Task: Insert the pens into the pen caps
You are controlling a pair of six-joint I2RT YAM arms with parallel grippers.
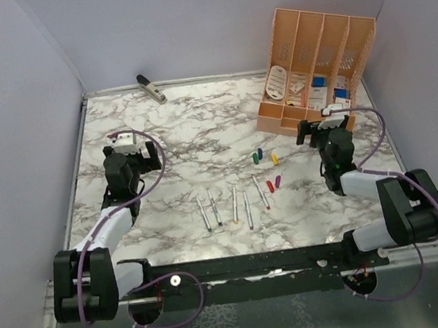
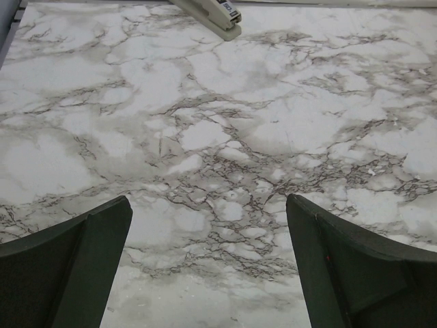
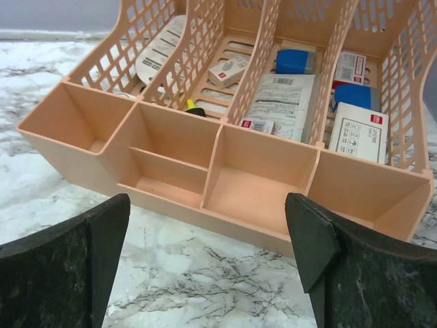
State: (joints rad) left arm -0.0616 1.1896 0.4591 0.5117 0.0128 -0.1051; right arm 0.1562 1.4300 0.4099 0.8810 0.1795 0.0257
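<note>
I will next swing my right gripper far back to the left in the top view, then turn it and lower it over the body of the farthest pen, which is below it.
Five thin silver pens point(image 1: 234, 204) lie side by side on the marble table, in front of centre, in the top view. The caps lie just beyond them: green point(image 1: 255, 159), blue point(image 1: 260, 154), yellow point(image 1: 274, 159), red point(image 1: 269, 185) and magenta point(image 1: 278, 180). My left gripper point(image 1: 129, 151) is open and empty at the left, well apart from the pens; in its wrist view point(image 2: 208, 260) only bare marble lies between the fingers. My right gripper point(image 1: 326, 127) is open and empty to the right of the caps, facing the organizer point(image 3: 208, 256). Neither wrist view shows pens or caps.
A peach desk organizer point(image 1: 316, 72) with boxes and packets stands at the back right, its low front compartments point(image 3: 225, 171) just ahead of my right gripper. A grey-black stapler point(image 1: 151, 88) lies at the back left; it also shows in the left wrist view point(image 2: 208, 12).
</note>
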